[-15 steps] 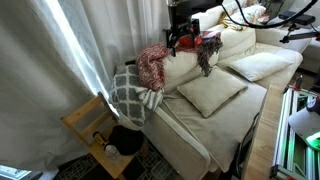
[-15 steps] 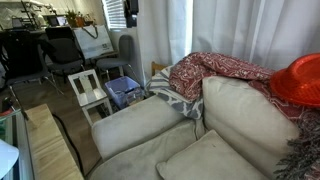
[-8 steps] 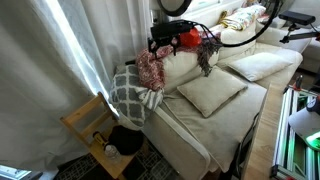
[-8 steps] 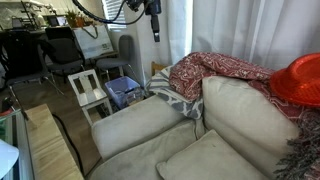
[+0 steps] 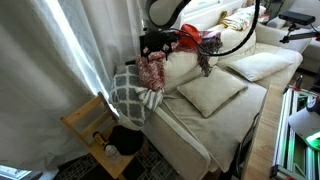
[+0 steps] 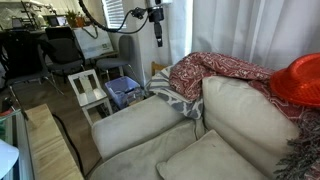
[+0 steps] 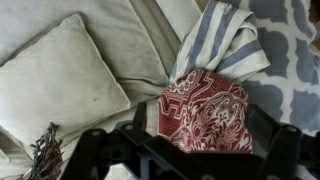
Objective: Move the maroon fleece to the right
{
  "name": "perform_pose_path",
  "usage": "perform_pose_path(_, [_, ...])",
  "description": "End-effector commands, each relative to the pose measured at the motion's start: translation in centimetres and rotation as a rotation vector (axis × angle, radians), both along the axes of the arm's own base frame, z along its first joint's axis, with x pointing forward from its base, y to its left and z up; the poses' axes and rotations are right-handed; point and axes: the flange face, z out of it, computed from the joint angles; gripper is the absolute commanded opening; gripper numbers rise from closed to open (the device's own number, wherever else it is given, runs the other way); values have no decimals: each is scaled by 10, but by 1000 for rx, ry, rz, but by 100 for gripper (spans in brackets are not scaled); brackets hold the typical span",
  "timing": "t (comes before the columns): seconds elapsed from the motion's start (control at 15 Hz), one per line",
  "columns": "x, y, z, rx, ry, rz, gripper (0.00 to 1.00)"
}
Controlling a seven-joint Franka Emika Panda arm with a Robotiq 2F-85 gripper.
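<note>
My gripper should move down onto the fleece's edge (image 5: pixel 144 75) (image 7: pixel 226 106) beside the blue-and-white blanket, with its fingers open around the fold.
The maroon patterned fleece (image 5: pixel 152 68) is draped over the top of the cream couch's back at its curtain end. It also shows in an exterior view (image 6: pixel 225 70) and fills the lower middle of the wrist view (image 7: pixel 208 110). My gripper (image 5: pixel 152 42) hangs just above the fleece, and in an exterior view (image 6: pixel 157 35) it appears in front of the curtain. In the wrist view the gripper (image 7: pixel 200 128) is open, its dark fingers standing either side of the fleece below. It holds nothing.
A blue-and-white patterned blanket (image 5: pixel 128 92) hangs off the couch arm beside the fleece, with a striped cloth (image 7: pixel 220 40) on it. A square cushion (image 5: pixel 212 92) lies on the seat. A red hat (image 6: pixel 300 80) sits on the couch back. A wooden chair (image 5: pixel 90 122) and curtain (image 5: pixel 50 60) stand close by.
My gripper has moved along the couch back towards the curtain end and now hangs over the fleece. It moved right and down in the second exterior view. The fleece has not moved.
</note>
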Motion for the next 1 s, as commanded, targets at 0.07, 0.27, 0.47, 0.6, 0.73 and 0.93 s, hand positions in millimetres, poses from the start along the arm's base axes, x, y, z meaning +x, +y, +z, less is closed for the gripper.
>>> perform_pose_path(0.07, [14, 9, -18, 22, -30, -13, 100])
perform_pose_path(0.27, [27, 25, -41, 47, -56, -35, 100])
perform_pose_path(0.47, [44, 41, -73, 35, -125, -55, 100])
perform_pose_path(0.6, [56, 46, -93, 29, -175, -83, 100])
perform_pose_path(0.73, [68, 46, -111, 12, -224, -110, 100])
perform_pose_path(0.93, [85, 41, -133, -20, -278, -161, 100])
